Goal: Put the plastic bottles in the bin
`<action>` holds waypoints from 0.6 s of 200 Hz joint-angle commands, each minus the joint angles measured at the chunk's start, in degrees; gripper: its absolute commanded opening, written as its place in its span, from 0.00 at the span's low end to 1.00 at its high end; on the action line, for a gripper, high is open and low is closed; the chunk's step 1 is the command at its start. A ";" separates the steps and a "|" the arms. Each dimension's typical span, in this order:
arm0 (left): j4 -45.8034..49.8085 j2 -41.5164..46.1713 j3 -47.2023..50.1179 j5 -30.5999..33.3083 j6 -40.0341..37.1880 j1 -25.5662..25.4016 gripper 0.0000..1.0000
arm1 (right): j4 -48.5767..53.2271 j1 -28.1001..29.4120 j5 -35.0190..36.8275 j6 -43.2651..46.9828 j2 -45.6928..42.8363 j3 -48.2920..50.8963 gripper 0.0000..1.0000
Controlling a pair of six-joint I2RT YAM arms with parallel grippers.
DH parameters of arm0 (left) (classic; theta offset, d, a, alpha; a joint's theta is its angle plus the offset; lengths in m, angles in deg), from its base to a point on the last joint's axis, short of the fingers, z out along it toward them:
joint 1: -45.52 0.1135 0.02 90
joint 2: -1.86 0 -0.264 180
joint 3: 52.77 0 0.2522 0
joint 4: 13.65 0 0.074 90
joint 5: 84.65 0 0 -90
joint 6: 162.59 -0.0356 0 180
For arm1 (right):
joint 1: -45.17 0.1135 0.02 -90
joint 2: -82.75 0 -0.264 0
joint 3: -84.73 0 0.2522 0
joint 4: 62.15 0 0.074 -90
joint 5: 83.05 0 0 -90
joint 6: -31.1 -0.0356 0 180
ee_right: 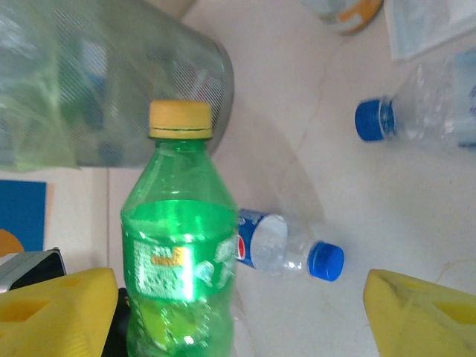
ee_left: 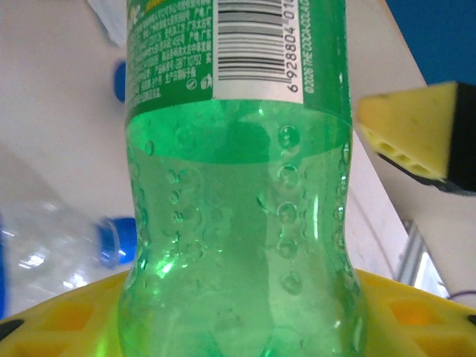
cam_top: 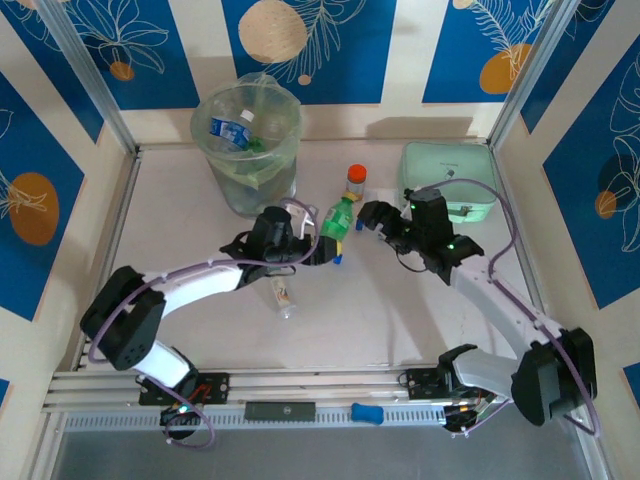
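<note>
The left gripper lifts the green bottle [cam_top: 338, 220] next, carries it outward over the bin's open top [cam_top: 246, 120] and releases it, since that bin already holds other bottles.
A green plastic bottle [cam_top: 338, 220] with a yellow cap [ee_right: 180, 120] hangs above the table between my two grippers. My left gripper [cam_top: 312, 246] is shut on its lower body [ee_left: 238, 245], with yellow pads [ee_left: 59, 320] on both sides. My right gripper [cam_top: 373, 217] is open; its yellow fingers [ee_right: 420, 316] stand wide apart, and the bottle stands close by the left one. The bin [cam_top: 240, 185], pale green with a bag liner, stands at the back left with bottles inside. A clear bottle [ee_right: 286, 253] with a blue cap lies on the table below. Another [cam_top: 284, 295] lies nearer the front.
A mint-green case [cam_top: 450, 180] sits at the back right, behind my right arm. An orange-capped jar [cam_top: 356, 182] stands just behind the green bottle. A further clear bottle [ee_right: 416, 111] lies on the table in the right wrist view. Walls enclose the table on three sides.
</note>
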 commanded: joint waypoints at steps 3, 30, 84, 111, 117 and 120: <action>9.53 4.72 -6.33 4.08 -8.65 2.89 0.52 | 0.44 -0.58 3.00 -1.15 -3.20 2.80 0.87; 17.12 7.88 -13.77 7.08 -15.90 5.37 0.52 | -0.96 -1.01 3.28 -2.75 -3.65 5.19 0.88; 28.86 8.50 -29.19 21.62 -30.45 10.11 0.50 | -2.04 -0.62 1.20 -3.62 -0.91 5.46 0.88; 28.65 7.17 -33.06 19.85 -31.44 16.26 0.48 | -1.67 -0.40 1.37 -3.14 -1.12 5.50 0.89; 28.85 6.53 -34.20 18.89 -31.31 17.63 0.48 | -1.48 -0.34 1.38 -3.08 -1.24 5.49 0.89; 29.05 6.15 -34.77 18.41 -31.23 18.22 0.48 | -1.35 -0.40 1.44 -3.03 -1.37 5.58 0.89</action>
